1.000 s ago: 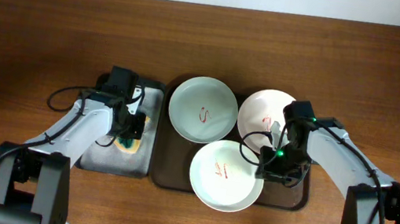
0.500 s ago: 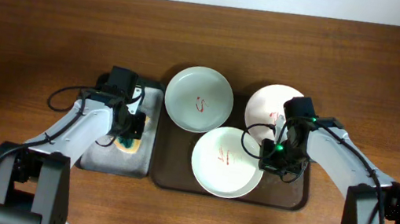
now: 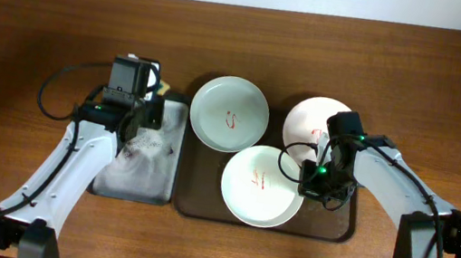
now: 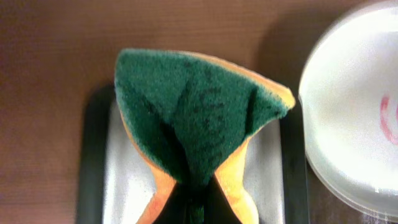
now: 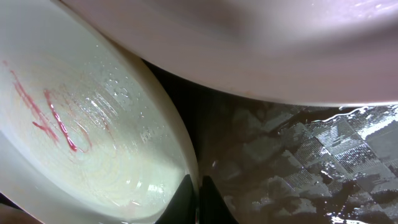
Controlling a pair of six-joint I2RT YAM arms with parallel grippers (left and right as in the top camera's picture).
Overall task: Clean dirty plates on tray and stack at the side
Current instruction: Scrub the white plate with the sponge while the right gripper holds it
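Note:
The white plate has red scribbles on it, so my left gripper will next bring the sponge [image 4: 199, 118] down onto that plate and rub. Then it will lower the sponge into the grey tray and let go of it.
The dark brown tray [image 3: 201, 202] holds three dirty plates: a pale green plate [image 3: 229, 113] at the back left, a pinkish white plate [image 3: 318, 122] at the back right and a white plate [image 3: 262, 186] at the front, each with red scribbles. My right gripper [image 3: 310, 179] is shut on the white plate's right rim [image 5: 186, 168], under the pinkish plate's edge [image 5: 249, 43]. My left gripper [image 3: 140, 108] is shut on a green and yellow sponge [image 4: 199, 118], held above the grey tray [image 4: 124, 180]. The pale green plate [image 4: 348, 93] lies to the sponge's right.
The smaller grey tray [image 3: 142, 171] with wet smears lies left of the brown tray. The brown tray's wet floor [image 5: 292, 162] shows beside the white plate. Bare wooden table [image 3: 422, 75] lies around both trays, with a pale wall edge at the back.
My left gripper has lifted the sponge off the grey tray and moved toward the back. Earlier, my right gripper shifted the white plate back, nudging the green plate left; the plates now rest still.

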